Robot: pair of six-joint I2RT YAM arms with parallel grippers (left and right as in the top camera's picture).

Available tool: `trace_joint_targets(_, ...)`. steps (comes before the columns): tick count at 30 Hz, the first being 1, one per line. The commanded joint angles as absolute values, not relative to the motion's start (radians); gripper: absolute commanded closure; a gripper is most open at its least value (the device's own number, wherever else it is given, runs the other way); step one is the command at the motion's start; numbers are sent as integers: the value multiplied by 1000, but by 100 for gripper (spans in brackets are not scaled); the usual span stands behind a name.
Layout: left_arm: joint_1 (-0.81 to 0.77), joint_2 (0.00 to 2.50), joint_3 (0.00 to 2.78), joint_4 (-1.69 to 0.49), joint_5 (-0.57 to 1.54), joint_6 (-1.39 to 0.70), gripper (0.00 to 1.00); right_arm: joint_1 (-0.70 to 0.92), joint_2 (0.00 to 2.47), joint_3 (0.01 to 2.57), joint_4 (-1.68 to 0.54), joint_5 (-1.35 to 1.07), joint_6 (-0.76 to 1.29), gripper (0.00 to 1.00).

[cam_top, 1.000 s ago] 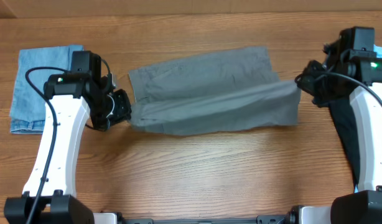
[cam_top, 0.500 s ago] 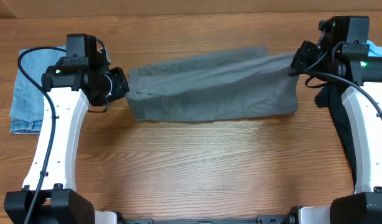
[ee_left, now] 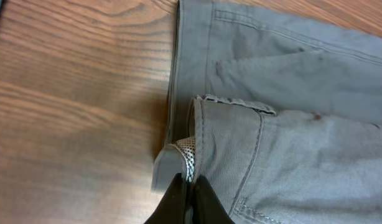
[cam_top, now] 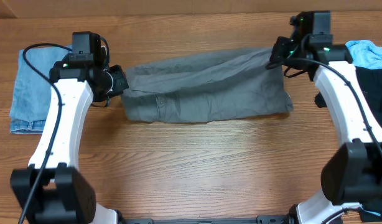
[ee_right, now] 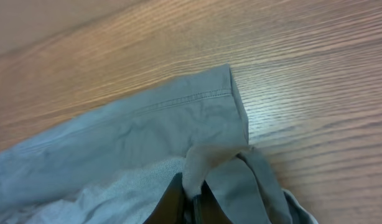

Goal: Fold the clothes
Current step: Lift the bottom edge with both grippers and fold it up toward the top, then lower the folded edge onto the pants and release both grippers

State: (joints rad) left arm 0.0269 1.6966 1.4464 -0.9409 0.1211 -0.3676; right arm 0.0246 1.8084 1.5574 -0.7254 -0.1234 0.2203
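The right gripper moves outward toward the shorts' far edge (cam_top: 266, 50) (ee_right: 214, 77) and opens next, as part of their under layer still shows beyond the pinched hem.
The clothes, a pair of grey shorts (cam_top: 203, 87), lie across the far middle of the table. My left gripper (cam_top: 119, 83) is shut on the waistband corner at the left end; in the left wrist view the black fingertips (ee_left: 190, 190) pinch the patterned inner lining of the grey shorts (ee_left: 284, 124). My right gripper (cam_top: 279, 55) is shut on the leg hem at the far right corner; in the right wrist view its tips (ee_right: 191, 196) clamp a pinched fold of the grey shorts (ee_right: 147, 137) just above the wood.
A folded blue denim garment (cam_top: 30, 90) lies at the far left, behind my left arm. At the right edge sit a black garment (cam_top: 371, 93) and a light blue cloth (cam_top: 368, 53). Bare wood stretches in front of the shorts.
Both grippers have carried the near edge of the shorts away from me, toward the far edge. The edge is still held up by both grippers, not yet laid down on the rest.
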Motion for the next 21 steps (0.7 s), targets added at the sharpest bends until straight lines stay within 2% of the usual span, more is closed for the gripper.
trace_joint_targets(1,30,1782,1471,-898,109,-374,96,29,1837,1583,-695,-45,205,96)
trace_joint_targets(16,25,1855,1471,-703,124,-363,95,29,1860,1583,-620,-37,205,96)
trace_joint_targets(21,12,1856,1471,-676,123,-354,91,29,1860,1583,-607,-37,205,96)
